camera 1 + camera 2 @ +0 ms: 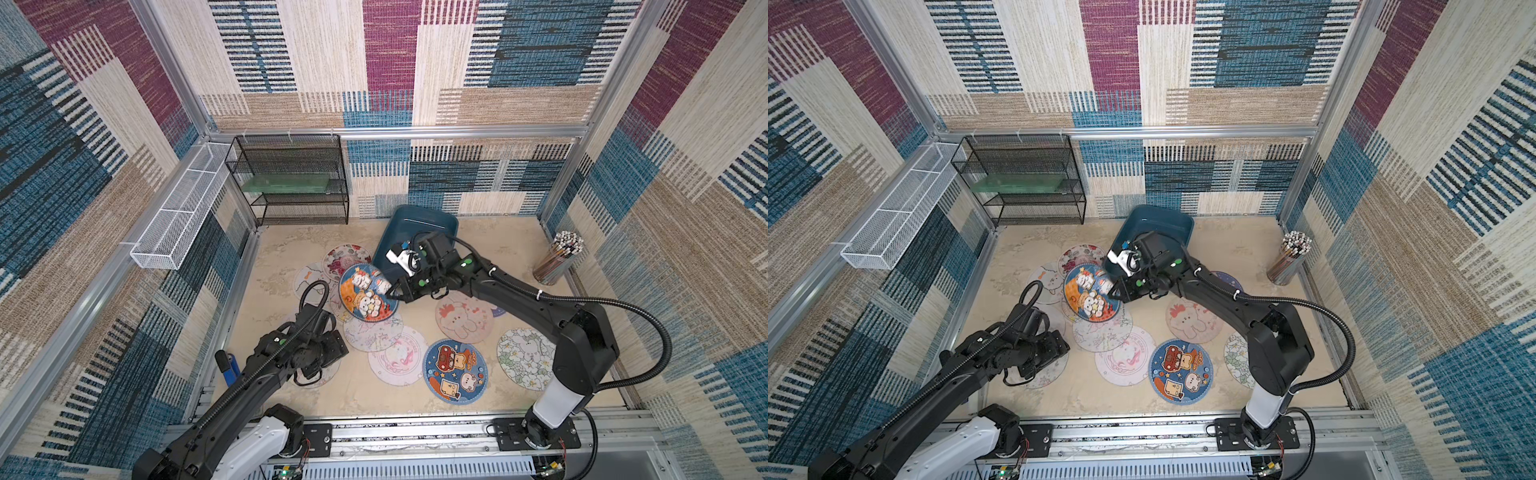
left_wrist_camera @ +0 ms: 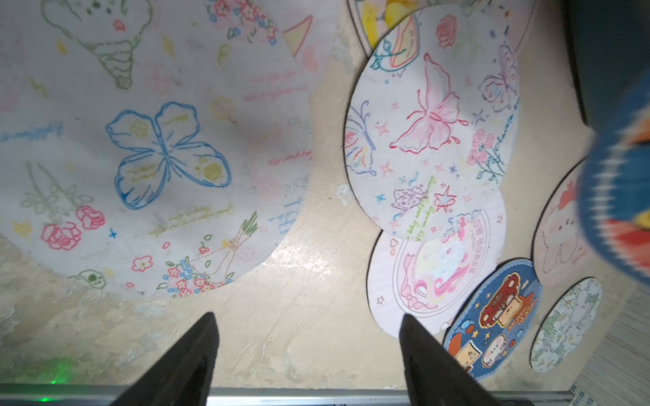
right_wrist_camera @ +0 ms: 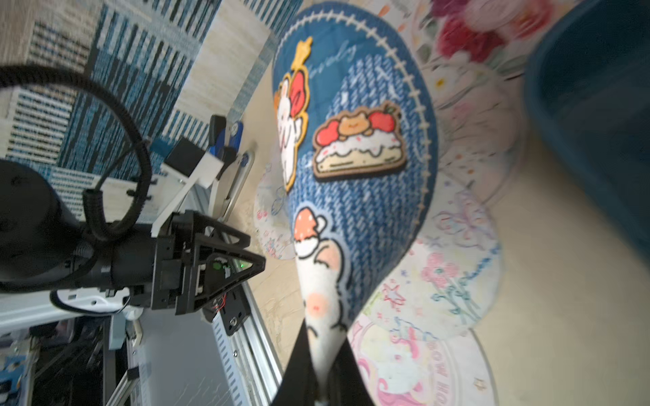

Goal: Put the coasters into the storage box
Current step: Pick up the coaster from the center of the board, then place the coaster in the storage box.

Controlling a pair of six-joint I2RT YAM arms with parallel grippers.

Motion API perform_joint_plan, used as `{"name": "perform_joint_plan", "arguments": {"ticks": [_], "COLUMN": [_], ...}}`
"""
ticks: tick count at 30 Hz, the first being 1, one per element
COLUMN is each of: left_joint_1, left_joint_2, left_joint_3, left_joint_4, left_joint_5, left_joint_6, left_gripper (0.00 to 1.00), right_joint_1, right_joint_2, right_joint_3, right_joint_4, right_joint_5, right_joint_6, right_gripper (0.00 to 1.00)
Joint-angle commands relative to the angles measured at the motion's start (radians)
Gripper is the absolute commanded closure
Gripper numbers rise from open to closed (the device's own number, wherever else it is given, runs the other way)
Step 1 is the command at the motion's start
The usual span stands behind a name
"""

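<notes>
My right gripper must take the coaster hanging beside the storage box outward over the box's open inside, then lower and release it.
My right gripper (image 1: 390,293) is shut on the rim of a blue coaster (image 1: 368,293) printed with cartoon animals. It holds the coaster tilted, above the other coasters and beside the dark teal storage box (image 1: 419,224). The right wrist view shows that coaster (image 3: 355,168) pinched between the fingers (image 3: 299,365), with the box (image 3: 591,105) close by. My left gripper (image 2: 306,320) is open and empty above bare table, next to a white butterfly coaster (image 2: 158,151). Several coasters lie spread out, among them a blue one (image 1: 455,370), a pink bear one (image 1: 463,318) and a flowered one (image 1: 525,357).
A black wire-mesh rack (image 1: 291,178) stands at the back left. A long white mesh tray (image 1: 183,212) hangs on the left wall. At the right edge stands a cup of pencils (image 1: 559,257). A blue-handled tool (image 1: 228,365) lies near the left arm.
</notes>
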State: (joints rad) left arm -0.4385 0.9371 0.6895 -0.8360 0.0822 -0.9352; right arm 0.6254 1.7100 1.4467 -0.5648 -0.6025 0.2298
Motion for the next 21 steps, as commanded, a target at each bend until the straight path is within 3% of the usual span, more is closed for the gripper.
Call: {"name": "perform_joint_plan", "arguments": {"ticks": [1, 10, 16, 21], "left_joint_1": [0.001, 0.001, 0.003, 0.003], "left_joint_2": [0.035, 0.137, 0.176, 0.188], "left_joint_3": [0.048, 0.150, 0.187, 0.175], "left_joint_4": [0.007, 0.058, 0.054, 0.068], "left_joint_5": [-0.009, -0.001, -0.002, 0.003], "left_joint_6": [0.044, 0.096, 0.121, 0.118], "left_gripper": [0.19, 0.17, 0.17, 0.15], "right_joint_1": [-0.091, -0.312, -0.344, -0.354], "right_joint_2": [0.007, 0.265, 0.437, 0.512], "right_joint_3": [0.053, 0.275, 0.469, 0.523], "right_joint_4": [-0.064, -0.019, -0.087, -0.141], "right_joint_5": [0.053, 0.063, 0.023, 0.052], "right_joint_6": [-0.043, -0.074, -0.104, -0.099], "right_gripper": [0.94, 0.93, 0.93, 0.93]}}
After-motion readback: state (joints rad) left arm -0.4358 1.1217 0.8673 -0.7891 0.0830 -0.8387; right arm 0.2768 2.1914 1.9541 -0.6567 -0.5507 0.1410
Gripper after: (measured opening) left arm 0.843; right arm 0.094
